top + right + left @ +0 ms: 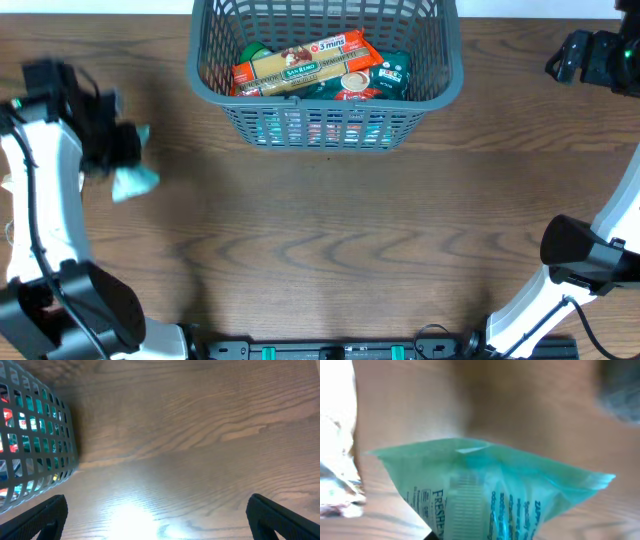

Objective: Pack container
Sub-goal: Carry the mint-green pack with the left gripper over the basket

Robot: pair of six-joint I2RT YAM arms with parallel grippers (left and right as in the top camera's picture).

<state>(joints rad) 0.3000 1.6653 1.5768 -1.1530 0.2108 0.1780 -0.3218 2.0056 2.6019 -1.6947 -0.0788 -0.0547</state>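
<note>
My left gripper holds the packet and will move outward and to the right in the overhead view next. It will let go of the packet behind the pasta box (300, 68), where the basket (420, 95) has room.
The container, a dark grey slatted basket (420, 95), stands at the back centre and holds several grocery packs, among them a long pasta box (300, 68). Its lattice wall also shows in the right wrist view (35, 455) at the left. My left gripper (118, 160) at the far left is shut on a teal plastic packet (135, 180), held above the table. In the left wrist view the packet (490, 490) fills the lower frame and hides the fingers. My right gripper (157, 515) is open and empty above bare wood; in the overhead view it sits at the far right (590, 55).
The wooden table (340, 240) spreads in front of the basket. A bright white patch (335, 435) shows at the left edge of the left wrist view. Both arm bases stand at the front edge, well in from the corners.
</note>
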